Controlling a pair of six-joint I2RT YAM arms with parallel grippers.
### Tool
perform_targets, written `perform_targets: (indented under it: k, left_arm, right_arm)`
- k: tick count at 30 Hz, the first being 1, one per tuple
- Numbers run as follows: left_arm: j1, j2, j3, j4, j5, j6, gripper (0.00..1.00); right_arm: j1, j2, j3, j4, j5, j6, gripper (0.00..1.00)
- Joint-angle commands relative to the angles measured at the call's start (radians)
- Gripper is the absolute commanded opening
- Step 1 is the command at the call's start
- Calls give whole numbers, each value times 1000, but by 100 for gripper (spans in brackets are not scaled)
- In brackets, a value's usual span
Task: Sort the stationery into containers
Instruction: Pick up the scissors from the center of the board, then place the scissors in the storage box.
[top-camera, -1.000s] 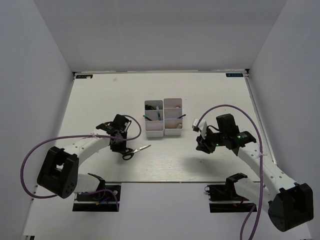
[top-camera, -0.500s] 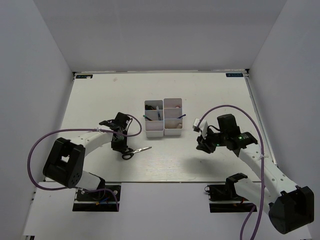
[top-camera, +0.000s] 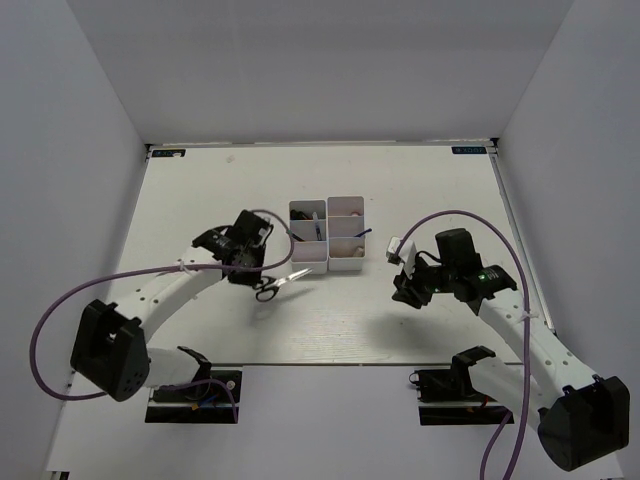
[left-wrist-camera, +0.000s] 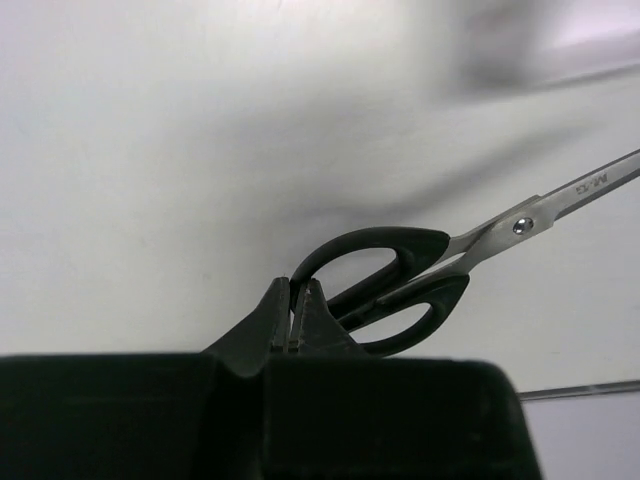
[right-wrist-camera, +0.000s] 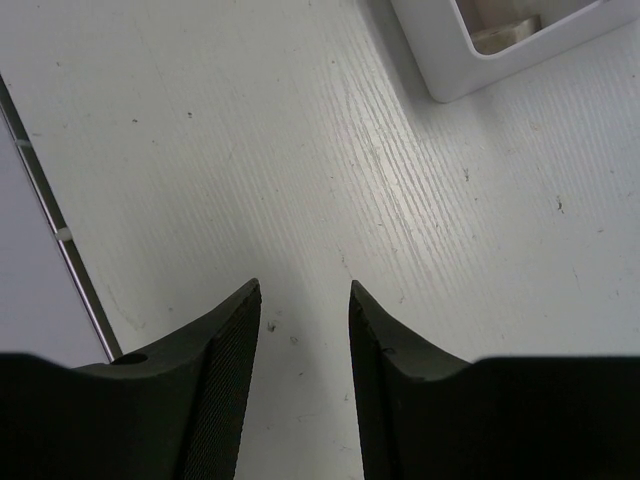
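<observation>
Next, my left gripper carries the scissors up and turns them toward the containers, blades over the near section of the pen column, which looks empty.
My left gripper (top-camera: 258, 282) is shut on the handle loop of the black-handled scissors (top-camera: 278, 283) and holds them above the table, just left of the containers' near edge. In the left wrist view my jaws (left-wrist-camera: 297, 292) pinch the rim of one handle loop of the scissors (left-wrist-camera: 400, 280), and the steel blades point up to the right. The white containers (top-camera: 327, 234) stand in the middle of the table with pens in the left column. My right gripper (top-camera: 402, 290) is open and empty over bare table right of the bins (right-wrist-camera: 470, 40).
The white table (top-camera: 200, 200) has raised edges at the back and right. A thin dark line lies across the surface below the scissors in the left wrist view (left-wrist-camera: 580, 388). White walls close in both sides.
My left gripper has lifted the scissors and carried them up and right towards the containers. The right arm has hardly moved.
</observation>
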Motion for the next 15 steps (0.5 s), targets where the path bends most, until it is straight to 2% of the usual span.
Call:
perform_targets:
  k: [1,5,9,11,13,14,15]
  left_arm:
    - [-82,-83,246,-110,-105,99,0]
    - [-121,-49,433,-273,-147,171,0]
    - [-159,-5,507,-294,-220,283,0]
    - [-193,21,554,-287,-302,363,0]
    - [-222,53,584,-264,-467,430,0]
    - [-284,87,600,-258,-524,534,0]
    - [-301,106,604,-232,-652,571,0]
  right_arm:
    - [-7,-13,-7,2,-11,-5,44]
    - [-5,-28,-14,7,-9,-3,44]
    - [-4,-20,-10,13,-14,1,44]
    - [-2,-19,-8,10,-11,1,44]
    - [-4,-22,-10,7,-8,5,44]
    - [-4,-22,-13,13,-6,5,44]
    - [-5,-25,-14,13,-2,3,44]
